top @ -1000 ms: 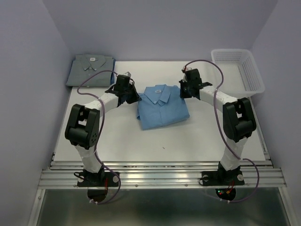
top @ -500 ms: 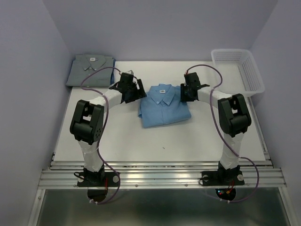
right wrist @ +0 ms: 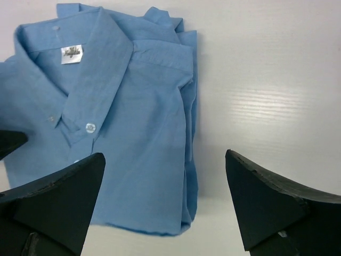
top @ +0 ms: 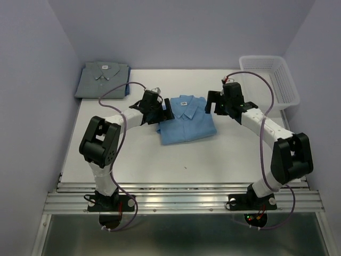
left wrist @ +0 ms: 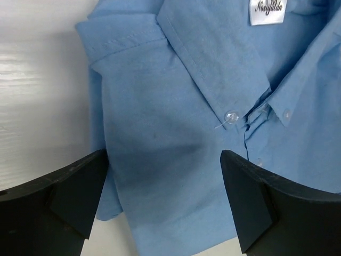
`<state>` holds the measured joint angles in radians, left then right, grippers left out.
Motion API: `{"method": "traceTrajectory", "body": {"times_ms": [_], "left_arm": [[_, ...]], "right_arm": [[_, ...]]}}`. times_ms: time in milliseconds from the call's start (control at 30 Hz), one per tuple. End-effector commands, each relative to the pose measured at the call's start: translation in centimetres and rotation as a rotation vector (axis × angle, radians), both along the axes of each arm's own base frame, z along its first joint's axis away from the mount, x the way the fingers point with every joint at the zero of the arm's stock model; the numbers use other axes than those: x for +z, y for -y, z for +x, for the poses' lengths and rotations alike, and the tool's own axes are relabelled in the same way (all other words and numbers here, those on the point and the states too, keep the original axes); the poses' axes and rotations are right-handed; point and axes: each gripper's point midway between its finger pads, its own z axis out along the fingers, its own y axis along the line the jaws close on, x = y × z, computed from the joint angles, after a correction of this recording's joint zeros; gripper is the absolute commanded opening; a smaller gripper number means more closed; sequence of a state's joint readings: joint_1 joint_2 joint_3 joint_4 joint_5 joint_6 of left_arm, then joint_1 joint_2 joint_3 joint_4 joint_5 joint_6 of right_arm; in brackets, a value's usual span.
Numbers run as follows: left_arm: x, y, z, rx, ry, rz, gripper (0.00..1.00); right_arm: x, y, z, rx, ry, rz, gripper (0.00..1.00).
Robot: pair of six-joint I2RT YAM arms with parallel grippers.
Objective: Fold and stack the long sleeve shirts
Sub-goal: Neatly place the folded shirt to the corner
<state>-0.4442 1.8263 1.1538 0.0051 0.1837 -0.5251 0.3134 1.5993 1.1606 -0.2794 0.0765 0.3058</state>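
My left gripper should next go down and to its right in the top view, to the shirt's shoulder (top: 176, 109) (left wrist: 152, 110) beside the collar below it, to pinch the already folded shirt.
The sky-blue long sleeve shirt (top: 186, 121) lies folded flat at the table's middle, collar toward the back. My left gripper (top: 161, 112) hovers open over its left edge. In the left wrist view the blue shirt (left wrist: 176, 101) fills the gap between my fingers (left wrist: 64, 197), and the left gripper (left wrist: 165, 200) holds nothing. My right gripper (top: 213, 105) stands open over the shirt's right edge; the right wrist view shows the blue shirt (right wrist: 133, 122) under the empty right gripper (right wrist: 165, 200). The grey long sleeve shirt (top: 104, 79) lies folded at the back left.
A white mesh basket (top: 269, 79) sits at the back right corner. Purple walls close in the table at the back and on both sides. The left arm's cable (top: 114, 93) loops close to the grey shirt.
Both grippers have gone from shut to open beside the blue shirt's collar. The left one slid toward the shirt. The right arm's elbow swung out to the right.
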Motion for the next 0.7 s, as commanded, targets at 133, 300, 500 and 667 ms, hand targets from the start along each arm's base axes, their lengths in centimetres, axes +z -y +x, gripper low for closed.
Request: {"method": "traceTrajectory", "body": {"times_ms": [133,300,500,667], "left_arm": [[-0.7,4.2,0.5,-0.061,-0.004,-0.006,0.99],[-3.0,4.7,1.6,-0.019,-0.044,0.061,0.89],[-5.6,4.8,2.8,0.053,-0.065,0.288,0.53],[-5.1,6.6,4.2,0.04,-0.013,0.429,0.44]], "right_arm": [[5.6,0.2,-3.1,0.013,0.137,0.102,1.0],[7.7,0.9,-4.6,0.013,0.172,0.098,1.0],[10.1,2.0,-6.1,-0.004,0.24,0.087,1.0],[10.9,3.7,-6.6,-0.066,0.282,0.044,1.0]]}}
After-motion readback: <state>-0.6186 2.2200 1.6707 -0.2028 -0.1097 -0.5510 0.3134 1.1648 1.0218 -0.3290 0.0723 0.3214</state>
